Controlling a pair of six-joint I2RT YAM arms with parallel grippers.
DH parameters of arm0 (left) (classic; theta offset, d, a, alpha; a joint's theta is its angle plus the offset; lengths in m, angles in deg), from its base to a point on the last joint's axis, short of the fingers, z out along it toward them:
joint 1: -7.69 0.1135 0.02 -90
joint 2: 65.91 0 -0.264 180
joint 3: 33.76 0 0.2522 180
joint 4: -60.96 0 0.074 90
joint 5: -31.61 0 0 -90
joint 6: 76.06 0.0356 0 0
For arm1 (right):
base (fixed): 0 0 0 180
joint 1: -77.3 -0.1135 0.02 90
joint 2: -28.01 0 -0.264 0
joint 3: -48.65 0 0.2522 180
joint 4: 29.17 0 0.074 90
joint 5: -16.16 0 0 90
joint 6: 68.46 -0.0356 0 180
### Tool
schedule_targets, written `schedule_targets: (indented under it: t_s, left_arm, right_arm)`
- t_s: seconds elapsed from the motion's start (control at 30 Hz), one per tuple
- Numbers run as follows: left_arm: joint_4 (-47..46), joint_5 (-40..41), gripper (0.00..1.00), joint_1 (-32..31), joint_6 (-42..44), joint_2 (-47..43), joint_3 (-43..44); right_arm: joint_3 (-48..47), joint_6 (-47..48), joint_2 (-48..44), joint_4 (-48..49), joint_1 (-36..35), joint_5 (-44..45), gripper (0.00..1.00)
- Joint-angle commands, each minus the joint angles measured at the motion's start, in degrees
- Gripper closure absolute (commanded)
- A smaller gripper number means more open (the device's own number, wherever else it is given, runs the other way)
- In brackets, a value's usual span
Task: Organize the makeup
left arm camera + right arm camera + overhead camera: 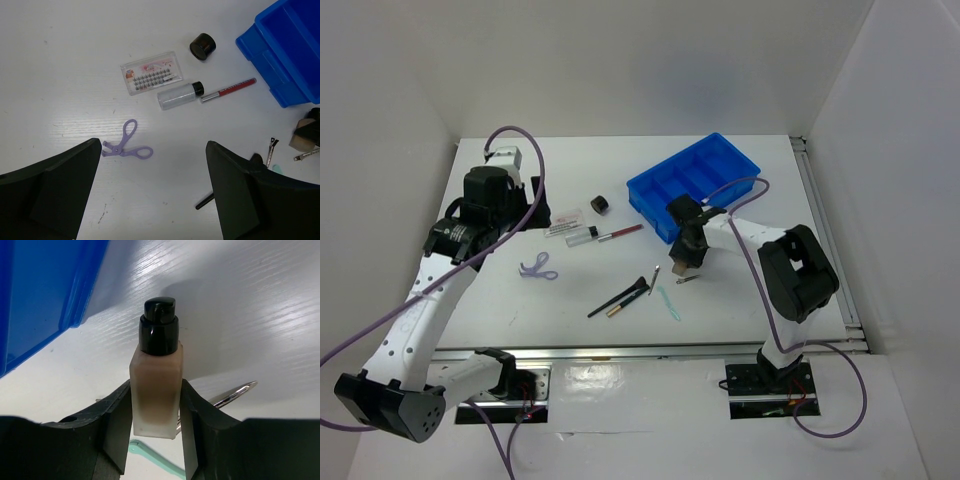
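My right gripper should lift the bottle from beside the blue tray's side. Then it should move the bottle outward over the tray's empty far section and open.
My right gripper is shut on the beige black-capped bottle and holds it just above the table, near the blue tray's front corner. In the right wrist view the gripper clamps the bottle's lower body from both sides. My left gripper is open and empty, hovering above the lilac scissors. On the table lie the white red-printed card, clear tube, black pot, red pencil, black brushes and teal tool.
The big blue divided tray stands at the back right with its compartments empty. Two small metal clips lie near the right gripper. White walls enclose the table on the left, back and right.
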Motion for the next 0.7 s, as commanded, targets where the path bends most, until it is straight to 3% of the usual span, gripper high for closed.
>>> schedule_targets:
  t_s: [0.0, 0.27, 0.4, 0.53, 0.67]
  left_arm:
    - [-0.5, 0.2, 0.00, -0.1, -1.1, -0.1, 1.2]
    - [-2.8, -2.2, 0.00, -0.1, -1.8, 1.6, 0.6]
    - [-3.3, -3.9, 0.00, -0.7, -4.5, 4.5, 0.6]
    - [-2.5, -10.8, 0.00, -0.7, -3.0, 7.8, 3.9]
    - [0.0, -11.5, 0.00, -2.0, -0.5, 9.8, 5.9]
  right_arm:
    - [-2.3, 0.0, -4.1, -2.9, -0.5, 4.7, 0.62]
    - [-4.1, 8.5, -16.8, -6.4, 3.2, 6.4, 0.64]
    - [-9.9, 15.3, -18.0, -6.0, 9.5, 5.9, 0.64]
    - [-20.4, 20.0, -10.3, -1.9, 15.7, 5.2, 0.64]
    - [-31.8, 24.7, -0.3, 0.0, 19.6, 6.8, 0.64]
